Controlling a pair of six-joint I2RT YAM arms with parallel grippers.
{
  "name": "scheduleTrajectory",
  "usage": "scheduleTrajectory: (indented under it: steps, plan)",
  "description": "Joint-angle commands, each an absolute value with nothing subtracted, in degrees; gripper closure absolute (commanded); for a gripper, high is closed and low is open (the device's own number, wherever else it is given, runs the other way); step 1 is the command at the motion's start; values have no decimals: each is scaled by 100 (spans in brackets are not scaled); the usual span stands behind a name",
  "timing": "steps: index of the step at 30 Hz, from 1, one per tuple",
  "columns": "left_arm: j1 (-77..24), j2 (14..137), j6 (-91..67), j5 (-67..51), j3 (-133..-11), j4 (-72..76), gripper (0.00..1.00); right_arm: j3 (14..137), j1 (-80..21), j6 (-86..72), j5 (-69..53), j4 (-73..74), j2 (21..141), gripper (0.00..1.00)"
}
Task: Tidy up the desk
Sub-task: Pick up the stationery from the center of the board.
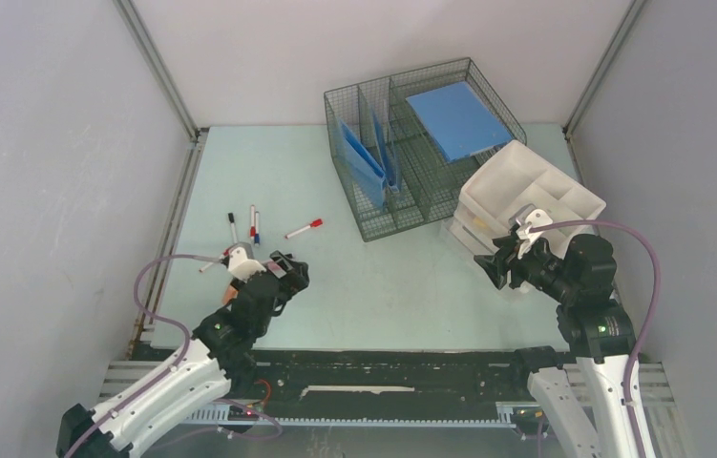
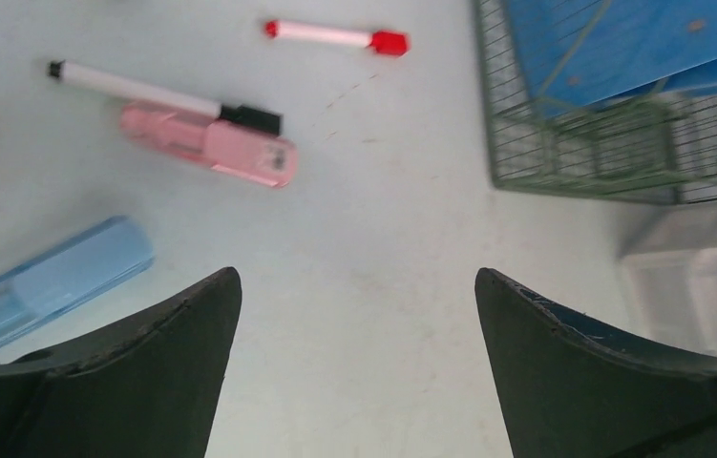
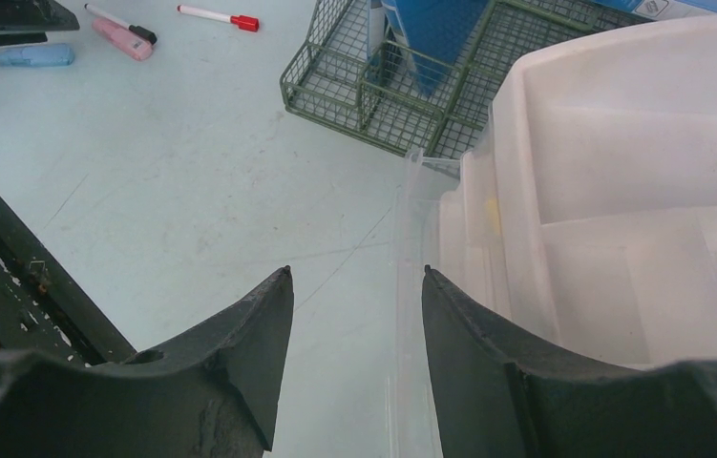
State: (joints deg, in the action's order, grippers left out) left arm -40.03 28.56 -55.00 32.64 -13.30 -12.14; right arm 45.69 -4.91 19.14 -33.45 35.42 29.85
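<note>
I need to bring my left gripper down and to the left in the wrist view next, around the pink highlighter's near end (image 2: pixel 270 160), since the black marker lines its far side.
The desk (image 1: pixel 335 277) is a pale mint-green tabletop. Loose pens lie at its left: a red-capped marker (image 1: pixel 304 228), a black-capped marker (image 1: pixel 232 227) and several more pens (image 1: pixel 253 225). In the left wrist view I see the red marker (image 2: pixel 335 36), the black marker (image 2: pixel 158 93), a pink highlighter (image 2: pixel 211 143) and a light blue one (image 2: pixel 49 281). My left gripper (image 1: pixel 297 272) is open and empty just this side of them (image 2: pixel 354 286). My right gripper (image 1: pixel 490 267) is open (image 3: pixel 354 277) at the near left corner of a white plastic drawer unit (image 3: pixel 622 191), whose clear edge runs between the fingers.
A green wire-mesh organizer (image 1: pixel 411 205) stands at the back centre with blue folders (image 1: pixel 366 162) upright in it and a blue book (image 1: pixel 456 119) on top. The white drawer unit (image 1: pixel 536 191) sits to its right. A black rail (image 1: pixel 383 367) runs along the near edge. Grey walls enclose the sides.
</note>
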Motion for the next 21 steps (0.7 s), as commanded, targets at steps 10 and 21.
scheduleTrajectory:
  steps: [10, 21]
  plan:
    - [-3342, 4652, -4467, 3107, -2684, -2237, 0, 4632, -466, 1974, -3421, 3513, 2971, 40]
    - [-2289, 5837, -5443, 2659, -2926, -1900, 18, 4632, -458, 1996, -3411, 3520, 2943, 40]
